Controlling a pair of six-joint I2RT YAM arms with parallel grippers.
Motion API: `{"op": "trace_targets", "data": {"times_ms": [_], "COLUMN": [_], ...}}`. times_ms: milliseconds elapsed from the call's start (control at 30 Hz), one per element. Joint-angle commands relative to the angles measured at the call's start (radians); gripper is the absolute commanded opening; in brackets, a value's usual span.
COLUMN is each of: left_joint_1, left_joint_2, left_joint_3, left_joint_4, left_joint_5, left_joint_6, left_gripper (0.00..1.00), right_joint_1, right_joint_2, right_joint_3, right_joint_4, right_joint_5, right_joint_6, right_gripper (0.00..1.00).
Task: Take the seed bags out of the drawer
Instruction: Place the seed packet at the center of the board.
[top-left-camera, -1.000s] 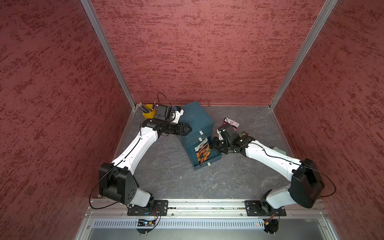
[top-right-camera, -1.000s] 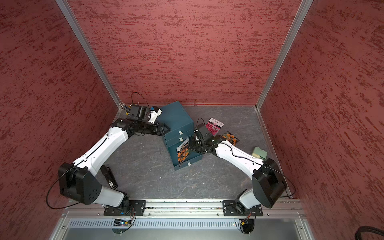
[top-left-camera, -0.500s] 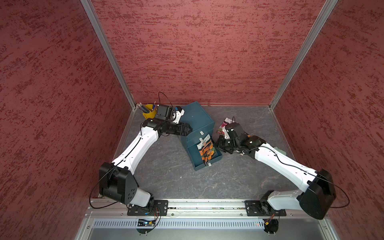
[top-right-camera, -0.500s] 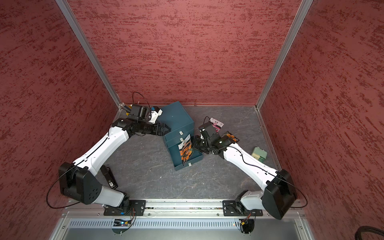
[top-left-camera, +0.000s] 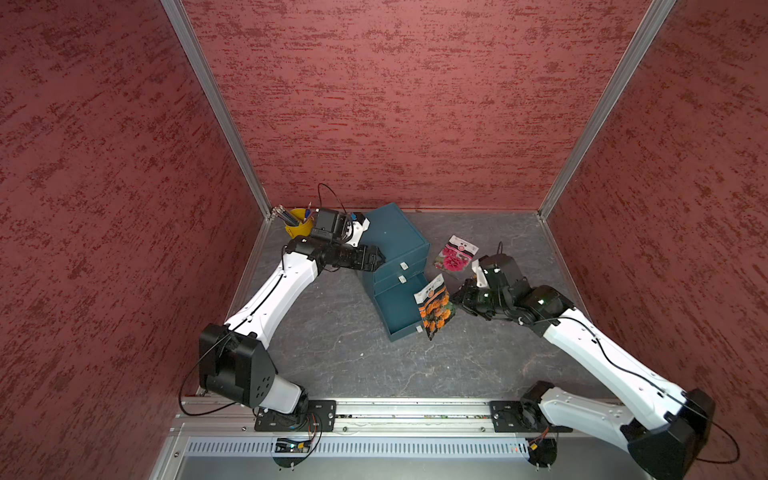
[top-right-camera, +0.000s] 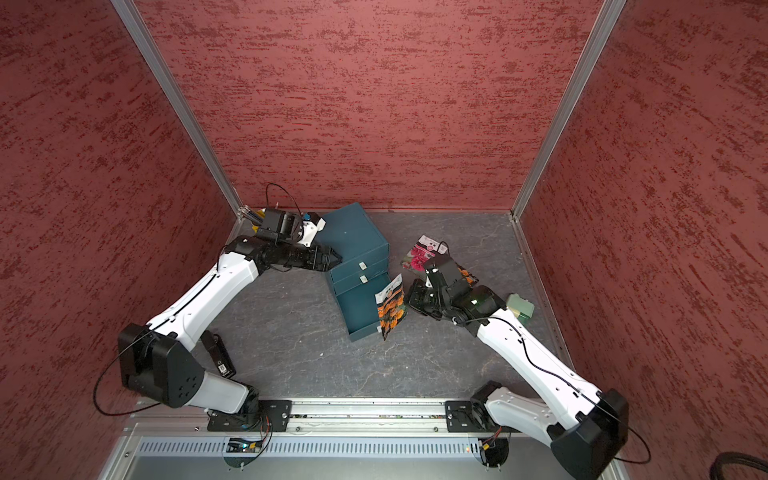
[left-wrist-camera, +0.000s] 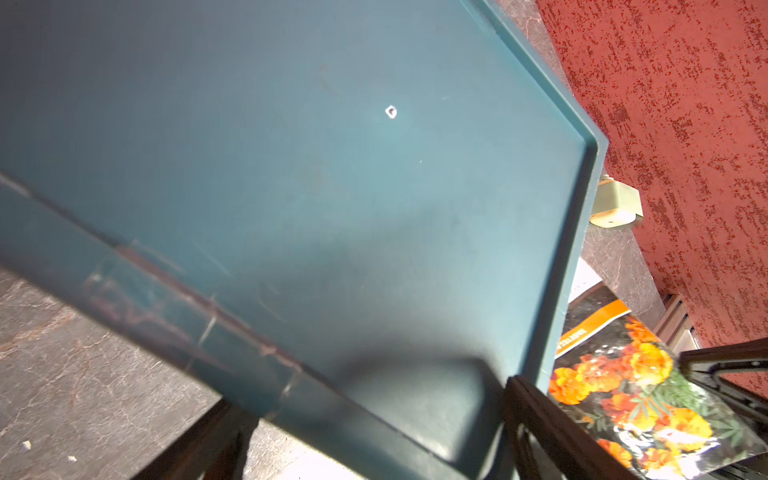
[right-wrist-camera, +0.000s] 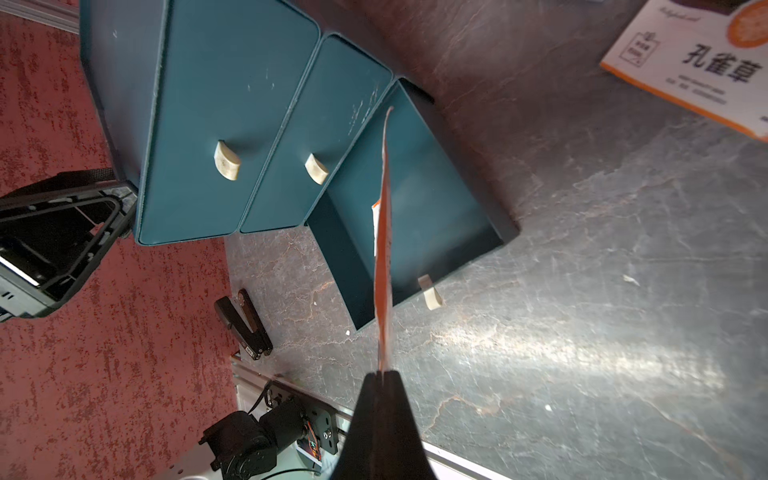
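Note:
Next, my right gripper draws the bag back and down to bare tabletop beside the drawer and releases it there, since the bag overhangs the drawer.
The teal cabinet (top-left-camera: 395, 237) stands at the back, its bottom drawer (top-left-camera: 395, 305) pulled open; the drawer floor (right-wrist-camera: 436, 216) shows bare. My right gripper (top-left-camera: 457, 297) (right-wrist-camera: 382, 374) is shut on an orange marigold seed bag (top-left-camera: 434, 307) (top-right-camera: 390, 305), held on edge over the drawer's right wall. A pink-flower seed bag (top-left-camera: 455, 253) lies on the table right of the cabinet. Another marigold seed bag (top-right-camera: 467, 274) (right-wrist-camera: 698, 50) lies partly under my right arm. My left gripper (top-left-camera: 374, 261) (left-wrist-camera: 365, 436) is open, its fingers either side of the cabinet's near left corner.
A yellow cup of pencils (top-left-camera: 299, 224) stands in the back left corner. A black stapler-like tool (top-right-camera: 216, 353) lies near my left arm's base. A pale green box (top-right-camera: 519, 307) sits by the right wall. Red walls enclose three sides.
My right gripper has drawn the marigold seed bag up and to the right, from inside the drawer to above its right wall. The left arm has stayed put.

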Motion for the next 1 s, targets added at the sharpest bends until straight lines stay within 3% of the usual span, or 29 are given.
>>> {"op": "trace_targets", "data": {"times_ms": [0,467,967], "left_joint_1": [-0.029,-0.032,-0.031], "left_joint_2": [0.035,0.034,0.037], "left_joint_3": [-0.006,-0.005,-0.003], "left_joint_4": [-0.083,-0.087,-0.092], "left_joint_5": [0.004,0.004,0.001], "left_joint_6": [0.052,0.059,0.061], "left_gripper": [0.94,0.94,0.94], "right_joint_1": [-0.028,-0.156,-0.163], "right_joint_2": [-0.058,-0.200,-0.194], "right_joint_3": [-0.015,-0.030,-0.280], "right_joint_4": [-0.094,-0.256,-0.103], "right_joint_5": [0.056,0.099,0.064], "right_joint_6": [0.007,-0.033,-0.005], "right_gripper": [0.00,0.00,0.00]}}
